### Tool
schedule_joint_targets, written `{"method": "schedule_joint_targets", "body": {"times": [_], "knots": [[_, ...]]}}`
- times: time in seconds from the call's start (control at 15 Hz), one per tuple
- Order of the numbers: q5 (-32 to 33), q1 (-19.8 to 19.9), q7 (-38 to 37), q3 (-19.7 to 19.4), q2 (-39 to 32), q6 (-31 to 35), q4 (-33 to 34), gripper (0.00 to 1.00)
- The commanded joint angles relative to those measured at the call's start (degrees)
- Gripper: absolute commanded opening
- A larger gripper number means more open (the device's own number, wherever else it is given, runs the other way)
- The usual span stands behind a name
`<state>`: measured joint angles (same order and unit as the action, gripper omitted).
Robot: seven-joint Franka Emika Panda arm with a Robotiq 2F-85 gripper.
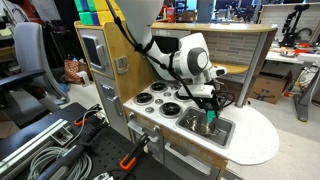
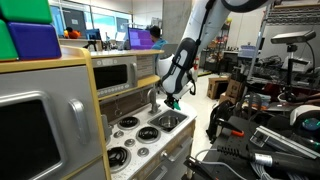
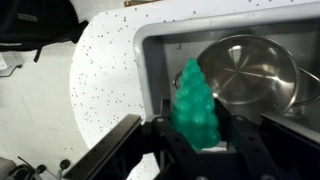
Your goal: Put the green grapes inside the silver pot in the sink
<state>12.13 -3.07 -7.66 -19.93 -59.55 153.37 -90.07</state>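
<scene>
I will move my gripper gently to the right in the wrist view next, over the silver pot's opening (image 1: pixel 203 126) (image 3: pixel 248 71), to let go of the grapes, because they are hanging off the pot's center.
My gripper (image 3: pixel 196 140) is shut on the green grapes (image 3: pixel 194 103), a bunch of plastic grapes that sticks out between the black fingers. In the wrist view the silver pot (image 3: pixel 252 75) lies in the sink (image 3: pixel 155 45) just beyond and to the right of the grapes. In an exterior view the gripper (image 1: pixel 209 115) hangs low over the sink (image 1: pixel 222 131) with the grapes (image 1: pixel 209 119) in it. In an exterior view the grapes (image 2: pixel 175 101) hang above the sink (image 2: pixel 172 121). The pot is visible in both exterior views.
The sink is set in a toy kitchen with a white speckled counter (image 3: pixel 100 80) and black stove burners (image 1: pixel 158 97). A faucet (image 2: pixel 153 100) stands behind the sink. A microwave front (image 2: pixel 120 75) and cabinet (image 1: pixel 95 50) stand beside the stove. Cables and clamps lie on a black bench.
</scene>
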Motion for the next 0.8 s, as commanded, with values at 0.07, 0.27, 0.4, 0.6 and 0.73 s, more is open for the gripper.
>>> {"method": "schedule_joint_targets", "body": {"times": [0.07, 0.27, 0.4, 0.6, 0.73], "knots": [[1.2, -0.5, -2.6, -0.1, -8.3, -12.7, 15.1, 0.17], [2.5, -0.5, -1.8, 0.6, -11.1, -16.9, 20.5, 0.17], [2.9, 0.0, -1.1, 1.3, -12.3, -19.1, 23.0, 0.67], [3.7, 0.3, -0.5, 1.8, -13.5, -20.9, 25.2, 0.82], [3.6, 0.4, 0.5, 2.8, -11.8, -19.4, 23.1, 0.98]]}}
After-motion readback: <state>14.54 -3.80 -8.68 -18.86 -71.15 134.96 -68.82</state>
